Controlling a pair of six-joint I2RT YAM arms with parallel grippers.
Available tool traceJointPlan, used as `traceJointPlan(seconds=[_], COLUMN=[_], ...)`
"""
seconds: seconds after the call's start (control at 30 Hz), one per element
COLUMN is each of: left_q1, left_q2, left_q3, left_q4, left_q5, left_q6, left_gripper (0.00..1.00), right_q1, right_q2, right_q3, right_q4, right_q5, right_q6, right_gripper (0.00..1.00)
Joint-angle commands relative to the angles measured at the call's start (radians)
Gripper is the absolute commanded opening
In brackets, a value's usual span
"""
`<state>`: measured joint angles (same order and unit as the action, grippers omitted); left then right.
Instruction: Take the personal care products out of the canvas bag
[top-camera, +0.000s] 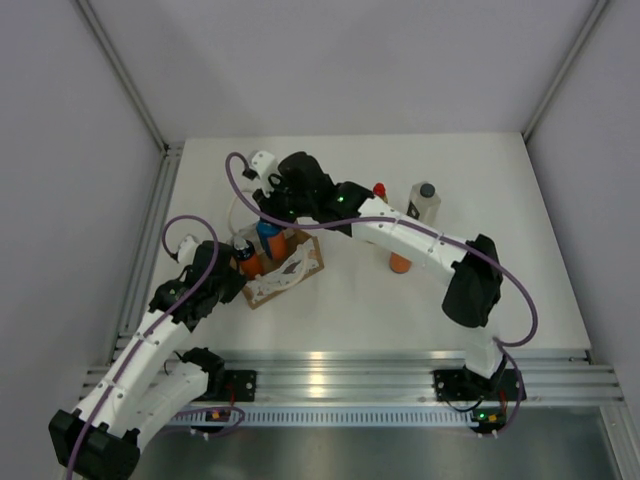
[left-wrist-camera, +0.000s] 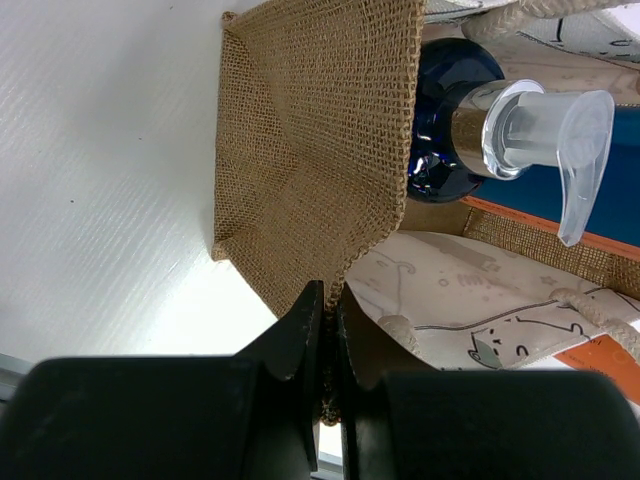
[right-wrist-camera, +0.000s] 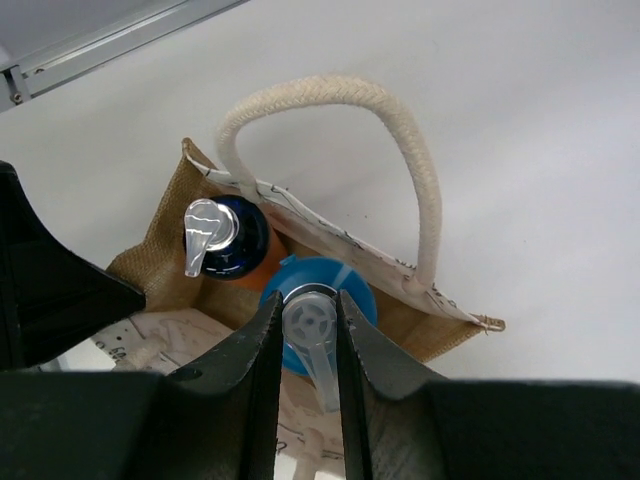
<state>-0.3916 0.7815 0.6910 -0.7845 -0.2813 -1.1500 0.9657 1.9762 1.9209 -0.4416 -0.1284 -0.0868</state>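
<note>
The tabletop (top-camera: 354, 260) spot beside the bag is empty, so my right gripper should next rise, carry the blue bottle toward the red-capped one, lower and release it there.
The tan canvas bag (top-camera: 290, 268) stands left of the table's middle; its weave shows in the middle of the left wrist view (left-wrist-camera: 310, 160). My left gripper (left-wrist-camera: 331, 310) is shut on the bag's edge. My right gripper (right-wrist-camera: 308, 325) is shut on the clear pump head of the blue bottle (right-wrist-camera: 355, 285), which stands in the bag (right-wrist-camera: 160, 250) and shows from above too (top-camera: 268, 236). A dark blue and orange bottle with a clear pump head stands beside it in the bag (top-camera: 248, 262). A whitish square bottle (top-camera: 424, 203), a red-capped bottle (top-camera: 380, 189) and an orange bottle (top-camera: 400, 264) stand on the table to the right.
The white rope handle (right-wrist-camera: 410, 170) arches over the bag's far side. The patterned side (left-wrist-camera: 470, 310) of the bag faces the near edge. An aluminium rail (top-camera: 340, 372) runs along the table's near edge.
</note>
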Motion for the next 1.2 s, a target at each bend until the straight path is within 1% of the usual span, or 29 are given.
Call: traceJointPlan(seconds=[0.0,0.47,0.73,0.83,0.97,1.0,1.07,1.13,1.17], left_q1=[0.000,0.000,0.000,0.000,0.000,0.000,0.002,0.000,0.000], left_q2=[0.022,0.022,0.021,0.018,0.010,0.007,0.004,0.001,-0.001], left_q3=[-0.030,-0.031,-0.028,-0.031,-0.033,-0.034,-0.033,-0.034,-0.036], left_q4=[-0.018,-0.018,-0.019,-0.019,-0.019,-0.019,-0.021,-0.021,-0.019], left_q5=[0.004,0.007,0.013,0.016,0.021,0.021,0.022,0.022,0.024], left_q6=[-0.004,0.001,0.007,0.007,0.009,0.012,0.015,0.019,0.019], left_gripper=[0.00,0.00,0.00,0.00,0.00,0.00,0.00,0.00,0.00], right_q1=[0.007,-0.004,-0.021,-0.044,-0.104,-0.114,-0.146,-0.177,-0.186], right_q2=[-0.131,-0.275,-0.376,-0.418,-0.462,-0.479,-0.490,-0.516,-0.527], right_q3=[0.099,0.141,0.132,0.080,0.006,-0.011,-0.062,-0.132,-0.163], right_q4=[0.026,-0.066,-0.118,-0.118,-0.115,-0.115,-0.109,-0.091,-0.051], right_q5=[0.027,0.070,0.194,0.216,0.219,0.219,0.223,0.227,0.227], right_q6=[-0.005,0.045,0.051,0.065,0.079,0.109,0.119,0.124,0.125], right_gripper=[0.00,0.00,0.00,0.00,0.00,0.00,0.00,0.00,0.00])
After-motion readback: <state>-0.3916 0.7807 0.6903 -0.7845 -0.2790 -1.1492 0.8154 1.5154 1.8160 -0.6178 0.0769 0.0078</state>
